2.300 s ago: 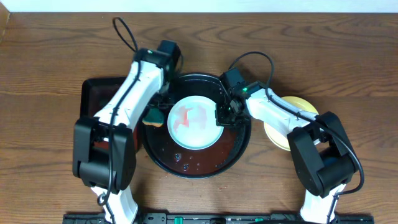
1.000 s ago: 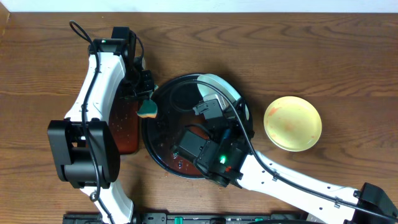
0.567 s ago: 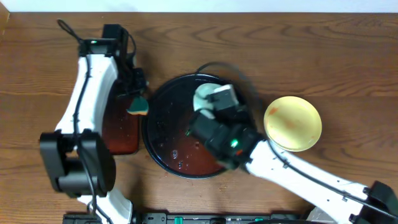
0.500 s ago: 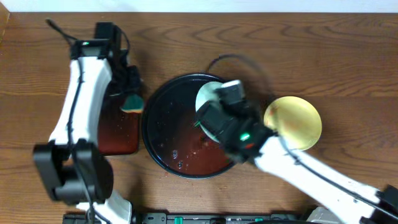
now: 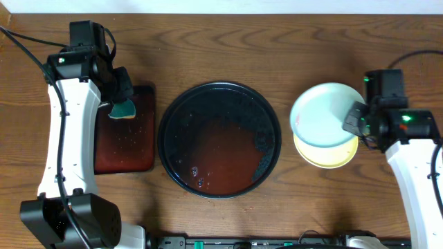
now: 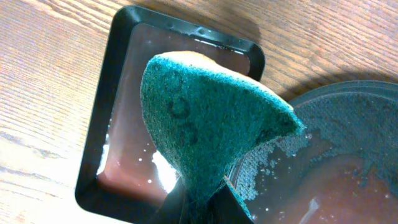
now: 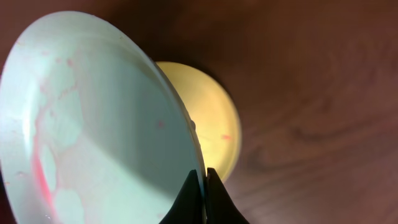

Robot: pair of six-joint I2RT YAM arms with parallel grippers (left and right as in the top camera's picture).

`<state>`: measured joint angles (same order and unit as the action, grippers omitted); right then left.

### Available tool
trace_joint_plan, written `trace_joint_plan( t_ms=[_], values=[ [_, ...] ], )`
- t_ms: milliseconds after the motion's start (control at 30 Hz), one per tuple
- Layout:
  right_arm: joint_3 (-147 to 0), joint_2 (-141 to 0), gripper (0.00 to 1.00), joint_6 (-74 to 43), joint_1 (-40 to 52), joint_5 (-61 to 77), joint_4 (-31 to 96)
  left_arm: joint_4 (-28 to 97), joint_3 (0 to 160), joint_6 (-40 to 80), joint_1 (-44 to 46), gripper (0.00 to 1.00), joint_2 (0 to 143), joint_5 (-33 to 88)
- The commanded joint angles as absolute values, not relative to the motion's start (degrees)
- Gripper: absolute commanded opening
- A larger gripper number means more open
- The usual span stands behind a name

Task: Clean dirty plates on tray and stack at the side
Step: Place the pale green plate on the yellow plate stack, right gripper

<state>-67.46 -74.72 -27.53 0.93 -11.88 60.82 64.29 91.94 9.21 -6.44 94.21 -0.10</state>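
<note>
The mint-green plate's rim goes down and slightly back in my right gripper next for release atop the pale yellow plate (image 5: 325, 155) (image 7: 214, 121), which lies below and back.
My right gripper (image 5: 354, 119) is shut on the rim of a pale mint-green plate (image 5: 322, 114) and holds it tilted over the pale yellow plate (image 5: 325, 155) on the table at the right. In the right wrist view the mint plate (image 7: 99, 124) shows faint pink smears, my fingers (image 7: 202, 186) pinch its edge, and the yellow plate (image 7: 214, 121) lies behind it. The round black tray (image 5: 219, 140) holds reddish wet residue and no plates. My left gripper (image 5: 119, 97) is shut on the teal sponge (image 5: 124, 109) above the rectangular tray; the sponge (image 6: 208, 118) also fills the left wrist view. A third plate is not in view.
The smaller rectangular black tray (image 5: 124, 138) with reddish water lies left of the round tray; it also shows in the left wrist view (image 6: 124, 93). The wooden table (image 5: 277, 48) stretches behind both trays.
My right arm has carried the mint plate off the round tray to above the yellow plate. My left arm has drawn the sponge back from the round tray to over the rectangular tray.
</note>
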Motion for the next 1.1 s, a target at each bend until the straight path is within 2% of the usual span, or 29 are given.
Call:
trace_joint_plan(
  t_ms=[0, 267, 400, 533, 600, 767, 833, 1067],
  values=[
    [-62.11, -75.70, 0.01, -26.04, -5.04, -8.08, 60.12, 63.92, 90.96, 10.39, -6.74, 0.07, 94.35, -1.19],
    [-50.02, -76.31, 0.03, -22.39, -7.42, -4.16, 47.77, 63.72, 90.96, 10.39, -6.74, 0.07, 94.35, -1.19],
    [-49.30, -76.40, 0.36, -22.35, -7.40, -3.70, 47.00, 63.77, 90.96, 10.39, -6.74, 0.07, 94.35, -1.17],
    [-52.12, -76.40, 0.53, -16.99, -7.07, 4.23, 47.29, 63.77, 90.96, 10.37, -6.74, 0.07, 94.35, -1.15],
    [-54.74, -76.40, 0.60, -13.85, -6.00, 9.85, 47.42, 63.77, 90.89, 10.37, -6.74, 0.08, 94.35, -1.15],
    [-59.24, -76.40, 0.70, -10.20, 0.25, 19.05, 45.60, 63.75, 89.36, 10.31, -7.03, 0.07, 94.35, -1.17],
    [-59.35, -76.40, 0.76, -10.22, 3.92, 18.98, 43.62, 63.55, 88.25, 10.31, -7.57, 0.07, 94.37, -1.15],
    [-59.35, -77.03, 0.85, -14.79, 17.39, 6.81, 39.05, 58.57, 81.80, 7.11, -9.98, 0.07, 94.52, -1.13]
  ],
)
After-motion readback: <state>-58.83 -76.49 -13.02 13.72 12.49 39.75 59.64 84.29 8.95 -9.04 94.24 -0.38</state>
